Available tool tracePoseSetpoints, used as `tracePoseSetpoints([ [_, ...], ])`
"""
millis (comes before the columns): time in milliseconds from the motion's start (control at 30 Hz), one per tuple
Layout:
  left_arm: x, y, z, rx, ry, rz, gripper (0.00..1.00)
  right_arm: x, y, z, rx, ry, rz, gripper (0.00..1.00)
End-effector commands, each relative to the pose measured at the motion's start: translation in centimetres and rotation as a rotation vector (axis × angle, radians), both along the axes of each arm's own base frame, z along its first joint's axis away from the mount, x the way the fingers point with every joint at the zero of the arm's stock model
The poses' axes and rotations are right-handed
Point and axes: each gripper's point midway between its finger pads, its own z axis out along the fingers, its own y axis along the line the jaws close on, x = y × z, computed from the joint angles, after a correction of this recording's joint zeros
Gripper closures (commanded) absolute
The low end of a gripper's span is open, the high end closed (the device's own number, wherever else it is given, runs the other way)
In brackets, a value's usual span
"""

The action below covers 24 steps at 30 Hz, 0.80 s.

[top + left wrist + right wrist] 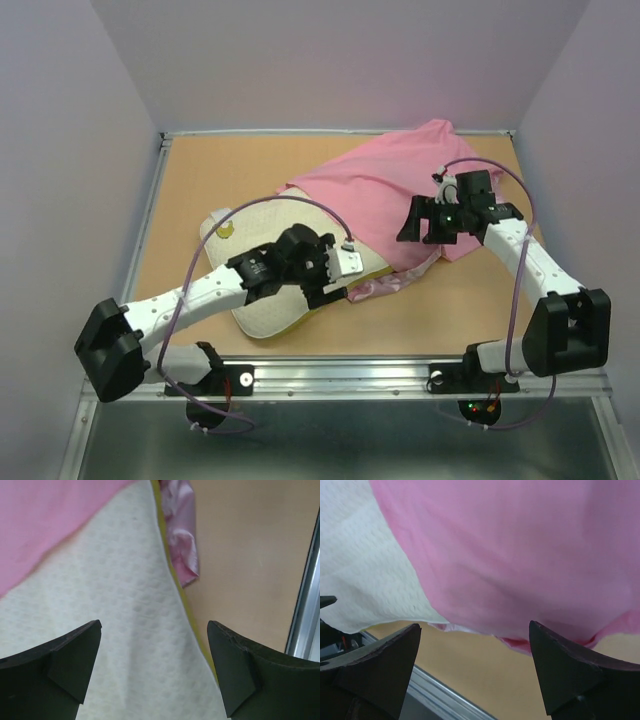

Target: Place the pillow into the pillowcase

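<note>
I will lower my left gripper next and bring it down onto the pillow's piped edge (191, 615), just short of the satin fold.
The cream-white dimpled pillow (262, 312) lies slanted on the table, its far part covered by the pink pillowcase (385, 185). The left wrist view shows the pillow (110, 620), its yellow side band (175, 582) and a shiny satin fold of the pillowcase (181, 530). My left gripper (345, 268) is open and empty, hovering over the pillow's near right edge (154, 630). My right gripper (415, 222) is open and empty above the pillowcase's near edge (510, 555); the pillow (360, 575) shows at its left.
The wooden tabletop (210, 180) is ringed by a metal rail (330, 365) at the front and grey walls at the sides. Bare wood lies left of the pillow and at the front right (450, 310).
</note>
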Motion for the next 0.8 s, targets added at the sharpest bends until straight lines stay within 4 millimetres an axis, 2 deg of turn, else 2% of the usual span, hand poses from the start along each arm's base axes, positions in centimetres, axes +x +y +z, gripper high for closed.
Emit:
tracePoseSetpoints([
  [0,-1.5,1.0,-4.9,0.158,0.044,0.106,0.01,-2.6,-1.1,-2.1,-0.028,0.111,-0.029,0.06],
  [167,-1.6,-0.2,-9.3,0.241,0.065,0.133,0.01,-4.0,-1.9,-3.6,-0.045,0.189,-0.121,0.06],
  [200,-0.3,-0.2,-9.2,0.254,0.034,0.203,0.01,-4.1,-1.8,-3.5,-0.034,0.193,-0.117,0.06],
  [233,1.1,-0.8,-9.7,0.26,0.06,0.249,0.23,-4.4,-1.6,-3.5,-0.024,0.202,-0.112,0.07],
  [267,1.2,-0.2,-10.8,0.284,0.097,0.253,0.39,-4.5,-1.5,-3.6,-0.016,0.213,-0.11,0.07],
  [300,1.4,-2.3,-9.5,0.201,0.178,0.231,0.54,-4.7,-1.4,-3.9,-0.009,0.228,-0.108,0.08],
  [333,2.9,-2.2,-9.6,0.173,0.231,0.263,0.66,-4.8,-1.3,-4.0,-0.002,0.237,-0.107,0.08],
  [367,3.3,-2.8,-9.1,0.137,0.267,0.262,0.84,-4.9,-1.3,-4.4,0.001,0.254,-0.11,0.09],
  [400,4.0,-4.5,-7.8,0.074,0.307,0.24,0.94,-5.0,-1.1,-4.7,0.008,0.266,-0.109,0.09],
  [433,4.5,-5.0,-7.1,0.044,0.328,0.234,1.0,-5.0,-1.0,-5.0,0.011,0.274,-0.106,0.1],
  [500,6.0,-6.2,-4.8,-0.04,0.363,0.224,1.0,-4.8,-0.7,-5.3,0.028,0.282,-0.103,0.11],
  [567,7.0,-6.6,-3.9,-0.076,0.386,0.225,1.0,-4.8,-0.6,-5.6,0.039,0.289,-0.107,0.11],
  [600,7.7,-7.0,-2.5,-0.119,0.403,0.211,1.0,-4.8,-0.5,-5.8,0.048,0.301,-0.122,0.11],
  [700,8.4,-7.6,-1.0,-0.18,0.446,0.184,1.0,-4.1,-0.1,-6.2,0.091,0.284,-0.169,0.11],
  [767,8.2,-8.0,-0.7,-0.196,0.461,0.152,1.0,-2.3,-0.4,-6.9,0.089,0.242,-0.216,0.11],
])
